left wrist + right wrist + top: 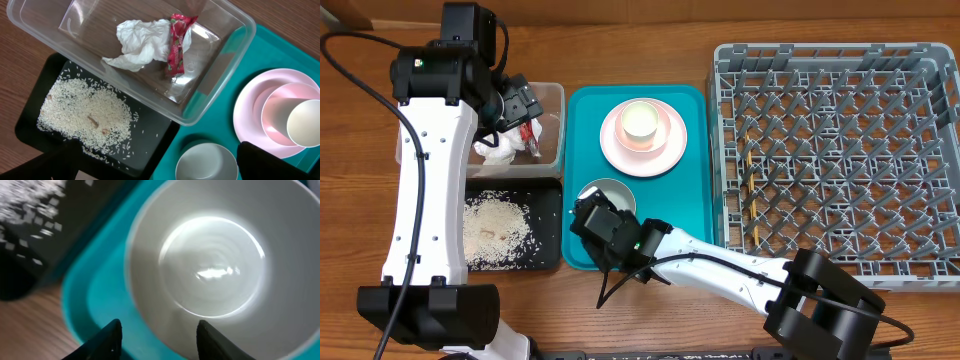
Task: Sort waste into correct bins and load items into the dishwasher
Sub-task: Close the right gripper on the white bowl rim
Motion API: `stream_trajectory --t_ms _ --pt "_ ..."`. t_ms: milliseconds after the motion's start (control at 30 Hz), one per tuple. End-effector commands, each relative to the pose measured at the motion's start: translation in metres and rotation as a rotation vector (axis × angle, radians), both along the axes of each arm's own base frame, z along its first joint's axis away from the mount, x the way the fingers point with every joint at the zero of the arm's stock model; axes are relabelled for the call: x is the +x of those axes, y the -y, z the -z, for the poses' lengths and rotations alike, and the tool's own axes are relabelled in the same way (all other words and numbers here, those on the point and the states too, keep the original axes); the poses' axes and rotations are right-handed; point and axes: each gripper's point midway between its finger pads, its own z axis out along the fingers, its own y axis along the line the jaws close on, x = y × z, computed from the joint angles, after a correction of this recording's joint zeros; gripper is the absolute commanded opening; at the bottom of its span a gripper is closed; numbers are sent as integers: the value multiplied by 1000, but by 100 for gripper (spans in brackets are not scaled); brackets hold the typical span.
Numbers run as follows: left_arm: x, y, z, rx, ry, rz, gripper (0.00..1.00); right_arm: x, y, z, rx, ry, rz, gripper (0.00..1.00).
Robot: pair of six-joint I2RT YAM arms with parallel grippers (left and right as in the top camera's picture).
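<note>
The right gripper shifts to the right in the overhead view and closes next, since the white bowl's near rim runs between its open fingers.
The crumpled white napkin and the red wrapper lie in the clear tub. The rice is spread in the black tray. My left gripper is open and empty above these bins; it also shows in the overhead view. The white bowl sits on the teal tray. My right gripper is open and straddles the bowl's near rim. The white cup stands in the pink bowl on the pink plate. The chopsticks lie in the grey rack.
The teal tray lies between the two bins and the rack. The clear tub is at the back left and the black tray is in front of it. Bare wooden table lies to the left and front.
</note>
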Motion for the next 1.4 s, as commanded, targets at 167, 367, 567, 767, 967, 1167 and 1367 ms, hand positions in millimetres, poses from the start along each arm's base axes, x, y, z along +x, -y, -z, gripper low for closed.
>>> stream_trajectory --t_ms 167,367,567,767,967,1167,1367 --pt "1 -1 -3 9 11 -1 100 9 27 5 -97 29 78 50" --pt "1 -1 -3 9 11 -1 100 10 50 12 -146 -27 162 49" --pt "1 -1 -3 9 11 -1 100 8 73 16 -192 -81 255 49" --pt "1 -1 -3 9 11 -1 100 6 79 16 -190 -119 289 49" --pt "1 -1 -3 9 11 -1 100 6 63 5 -131 -146 270 42" --pt "1 -1 -3 9 11 -1 100 18 56 -3 -110 -88 264 43" --pt "1 -1 -3 9 11 -1 100 20 54 -3 -102 -79 251 43"
